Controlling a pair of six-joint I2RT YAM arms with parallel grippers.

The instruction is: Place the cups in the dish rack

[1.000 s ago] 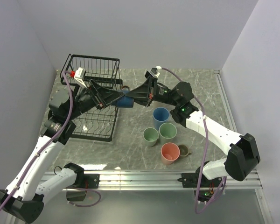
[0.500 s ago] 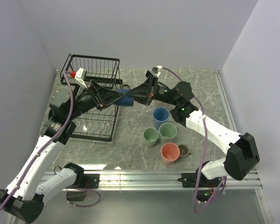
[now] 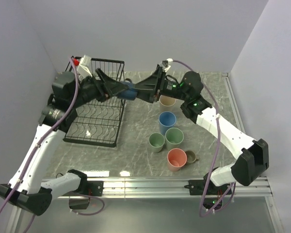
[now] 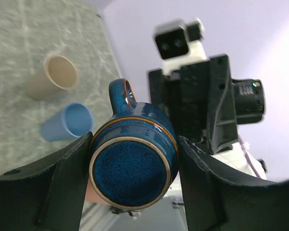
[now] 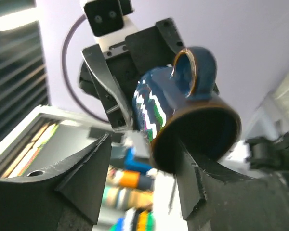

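Next, my left gripper moves outward, then down into the basket shelf's far corner (image 3: 112, 69). Its fingers tilt downward so the sideways dark-blue cup is released opening down.
The small dark-blue cup (image 3: 130, 91) hangs in the air over the right edge of the dish rack (image 3: 94, 127), lying sideways. My left gripper (image 3: 122, 89) is shut on its body, base toward the left wrist camera (image 4: 133, 169). My right gripper (image 3: 139, 90) faces it from the right and stands open. In the right wrist view one finger sits at the cup's mouth (image 5: 202, 132) and the other finger stands well apart. On the table stand a beige tumbler (image 3: 167, 101), a light blue one (image 3: 167, 121), two pale green ones (image 3: 174, 137) (image 3: 156, 141), a salmon one (image 3: 176, 159) and a small beige mug (image 3: 191, 156).
The rack's raised basket tier (image 3: 101, 68) stands at the back left, near the walls. The beige tumbler (image 4: 55, 76) and the light blue tumbler (image 4: 70, 122) show to the upper left of the held cup in the left wrist view. The standing cups cluster right of the rack.
Both grippers have risen and shifted toward the back with the dark-blue cup. My right gripper has opened and let go of it. The left gripper now holds it alone.
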